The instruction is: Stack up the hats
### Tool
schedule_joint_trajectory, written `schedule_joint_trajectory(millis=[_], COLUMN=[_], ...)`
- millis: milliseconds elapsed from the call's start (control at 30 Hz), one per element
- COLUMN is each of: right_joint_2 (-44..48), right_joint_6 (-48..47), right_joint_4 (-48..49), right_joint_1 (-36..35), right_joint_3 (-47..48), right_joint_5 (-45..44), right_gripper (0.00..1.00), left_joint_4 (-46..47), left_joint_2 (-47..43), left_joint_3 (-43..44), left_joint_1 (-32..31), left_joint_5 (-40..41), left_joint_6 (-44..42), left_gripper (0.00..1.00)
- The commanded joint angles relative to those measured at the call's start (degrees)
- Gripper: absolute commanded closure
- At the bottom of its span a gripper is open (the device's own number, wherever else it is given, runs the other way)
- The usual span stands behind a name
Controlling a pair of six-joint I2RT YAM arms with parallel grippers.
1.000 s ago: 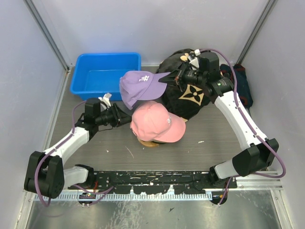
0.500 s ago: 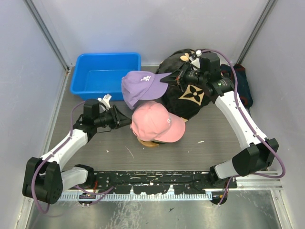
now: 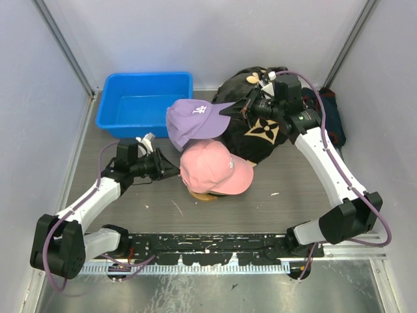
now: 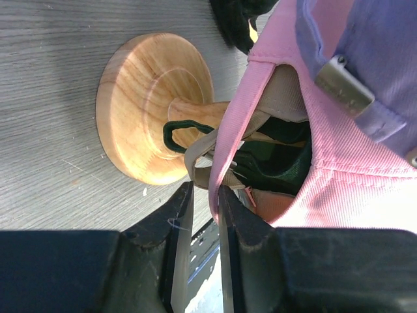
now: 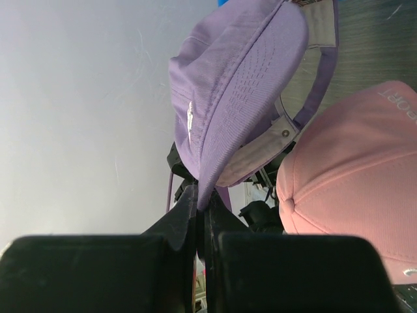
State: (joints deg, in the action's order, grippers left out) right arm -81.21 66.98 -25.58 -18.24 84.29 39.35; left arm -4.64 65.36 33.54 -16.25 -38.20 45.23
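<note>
The lavender cap (image 3: 195, 120) needs to move back and down in my right gripper to the pink cap's uncovered top (image 3: 207, 163). My right gripper needs to release it there.
A pink cap (image 3: 212, 168) sits on a wooden stand (image 3: 202, 194). In the left wrist view, tan (image 4: 280, 91) and dark green (image 4: 273, 163) caps show underneath it, above the stand's round base (image 4: 150, 107). My left gripper (image 3: 171, 171) is at the pink cap's back rim (image 4: 225, 169). Its jaws stand narrowly apart with the rim between them, touching one finger. My right gripper (image 3: 242, 109) is shut on the brim of the lavender cap (image 3: 195, 120). It holds that cap in the air, behind and above the pink cap (image 5: 358, 189). The lavender cap also shows in the right wrist view (image 5: 228, 91).
A blue bin (image 3: 140, 98) stands at the back left. A black cloth with tan flower marks (image 3: 260, 130) lies behind the stand, under the right arm. A dark bag (image 3: 333, 117) lies by the right wall. Walls close in both sides.
My left gripper has moved slightly toward the front, at the pink cap's back rim. The lavender cap has shifted slightly right in my right gripper.
</note>
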Motion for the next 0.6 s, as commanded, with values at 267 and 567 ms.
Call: schedule_joint_trajectory(millis=[267,567], right_joint_2=[11.2,16.6], right_joint_6=[3.7,7.0], right_joint_4=[3.1,8.3], right_joint_1=[-1.4,-4.5], right_joint_3=[-7.4,-18.8], right_joint_5=[1.4,-0.9], right_gripper=[0.99,0.99], left_joint_4=[1.6,2.8], left_joint_2=[2.3,4.4], left_joint_3=[0.2,0.9], left_joint_1=[-0.4,-1.1], left_joint_5=[1.0,0.8], left_joint_6=[1.3,1.8], left_gripper=[0.75,0.76])
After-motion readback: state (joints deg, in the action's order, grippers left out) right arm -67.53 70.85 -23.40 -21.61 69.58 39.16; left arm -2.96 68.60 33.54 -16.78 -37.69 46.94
